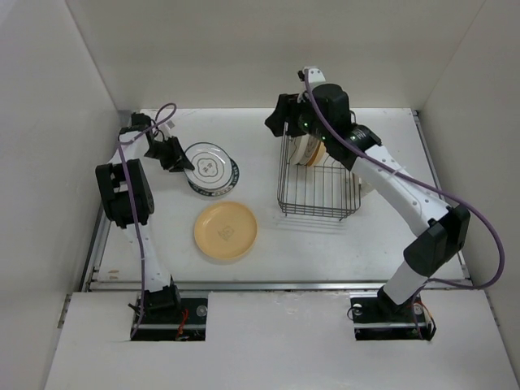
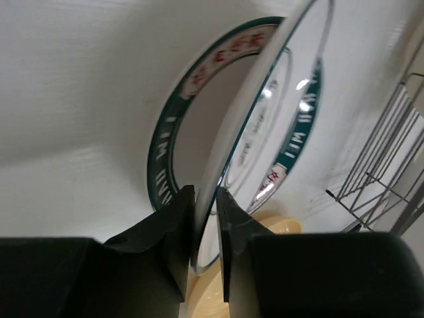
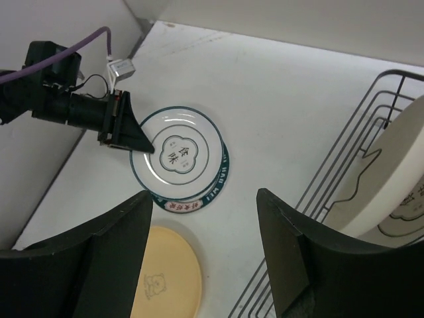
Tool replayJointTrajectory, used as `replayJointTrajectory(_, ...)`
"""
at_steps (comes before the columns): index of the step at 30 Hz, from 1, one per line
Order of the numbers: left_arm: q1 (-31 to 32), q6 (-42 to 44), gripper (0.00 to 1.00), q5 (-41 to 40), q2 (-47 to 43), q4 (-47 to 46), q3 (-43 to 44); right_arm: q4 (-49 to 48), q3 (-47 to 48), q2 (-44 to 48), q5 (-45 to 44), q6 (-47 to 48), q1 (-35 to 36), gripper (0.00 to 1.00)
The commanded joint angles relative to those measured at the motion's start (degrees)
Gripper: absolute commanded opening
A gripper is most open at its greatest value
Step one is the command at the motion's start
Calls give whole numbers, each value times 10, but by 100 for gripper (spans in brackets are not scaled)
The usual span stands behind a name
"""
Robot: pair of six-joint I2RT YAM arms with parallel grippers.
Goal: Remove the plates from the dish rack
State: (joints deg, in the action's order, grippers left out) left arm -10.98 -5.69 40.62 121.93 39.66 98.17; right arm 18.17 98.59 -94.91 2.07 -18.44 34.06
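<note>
My right gripper moves across the rack and down onto the orange plate's rim [image 1: 319, 153] next. The plate stands below and to the gripper's right in the top view.
A white plate [image 1: 208, 165] with a thin dark ring lies slanted on a green-rimmed plate [image 1: 231, 180] at the table's left. My left gripper [image 1: 180, 158] is shut on its left rim; in the left wrist view the plate's edge [image 2: 246, 106] runs up from between the jaws of the left gripper [image 2: 205, 199]. A yellow plate [image 1: 226, 231] lies flat in front of them. The wire dish rack [image 1: 318, 185] stands at centre right with a cream plate [image 1: 307, 152] upright in it. My right gripper [image 1: 276, 123] hovers open and holding nothing over the rack's left back corner.
White walls [image 1: 65, 122] enclose the table on the left, back and right; the left wall is close to my left arm. A raised edge [image 1: 268, 284] runs along the table's near side. In the right wrist view the rack wires [image 3: 344, 172] sit right of the fingers.
</note>
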Motion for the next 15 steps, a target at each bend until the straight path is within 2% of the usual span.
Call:
replayJointTrajectory(1,1,16,18,-22,32,73,42,-3,-18,12,-16,16,0,70)
replayJointTrajectory(2,1,37,23,-30,32,84,48,-3,-18,12,-16,16,0,70)
replayJointTrajectory(3,7,58,37,-57,37,98,48,-3,-18,12,-16,22,0,70)
replayJointTrajectory(7,12,102,60,-134,38,131,66,-3,-13,12,-9,22,0,70)
replayJointTrajectory(10,12,134,66,-155,38,159,76,10,-7,12,-36,17,0,70)
replayJointTrajectory(15,12,168,70,-143,2,170,70,75,24,12,-208,-13,0,73)
